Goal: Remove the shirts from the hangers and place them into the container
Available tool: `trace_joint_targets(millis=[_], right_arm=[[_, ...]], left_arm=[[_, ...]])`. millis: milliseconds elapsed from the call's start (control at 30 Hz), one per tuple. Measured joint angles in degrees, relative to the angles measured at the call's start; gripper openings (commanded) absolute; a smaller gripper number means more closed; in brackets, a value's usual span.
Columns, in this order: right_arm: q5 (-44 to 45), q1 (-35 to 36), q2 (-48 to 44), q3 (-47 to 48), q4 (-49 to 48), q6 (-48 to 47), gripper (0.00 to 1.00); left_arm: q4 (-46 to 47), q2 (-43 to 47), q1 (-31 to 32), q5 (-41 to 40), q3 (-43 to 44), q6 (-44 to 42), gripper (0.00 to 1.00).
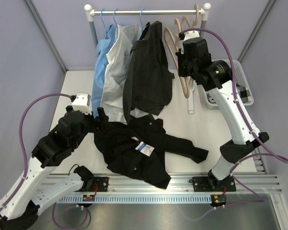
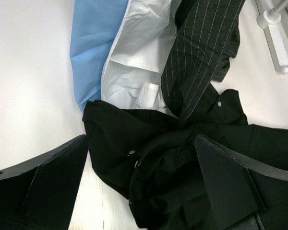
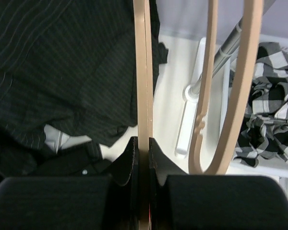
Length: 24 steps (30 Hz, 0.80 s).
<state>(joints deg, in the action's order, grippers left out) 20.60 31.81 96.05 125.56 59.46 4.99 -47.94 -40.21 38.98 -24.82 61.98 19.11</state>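
My right gripper moves outward to the bar (image 1: 178, 12) beside the striped shirt next and releases the wooden hanger it pinches, since the hanger's hook still sits short of the bar.
A plain black shirt (image 1: 134, 148) lies crumpled on the white table, off any hanger. My left gripper (image 1: 102, 116) hovers open over its left edge; in the left wrist view the black shirt (image 2: 115, 129) fills the space between the spread fingers of the gripper (image 2: 141, 143), with nothing gripped. My right gripper (image 1: 182, 69) is shut on a tan wooden hanger (image 3: 143, 72) up by the rail. The right wrist view shows that gripper (image 3: 143, 143) pinching the hanger's flat arm. A black-and-white checked shirt (image 3: 273, 105) lies in the white basket (image 1: 245, 93).
On the rail (image 1: 149, 11) hang a light blue shirt (image 1: 102, 62), a white shirt (image 1: 116, 67) and a dark grey striped shirt (image 1: 149, 72) on blue hangers. Other wooden hangers (image 3: 245, 72) hang right of them. The rack's white foot (image 3: 187, 115) stands beside the basket.
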Motion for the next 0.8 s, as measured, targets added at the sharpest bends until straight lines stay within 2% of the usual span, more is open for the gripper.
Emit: trace_joint_targets(millis=[233, 800], right_arm=[[0.9, -3.4, 6.1, 7.2, -2.7, 0.0, 0.0], [0.3, -5.5, 10.6, 9.5, -11.0, -2.7, 0.0]], left_arm=[[0.0, 0.1, 0.0, 2.0, -1.9, 0.5, 0.99], [0.0, 1.9, 0.0, 2.6, -4.4, 1.8, 0.99]])
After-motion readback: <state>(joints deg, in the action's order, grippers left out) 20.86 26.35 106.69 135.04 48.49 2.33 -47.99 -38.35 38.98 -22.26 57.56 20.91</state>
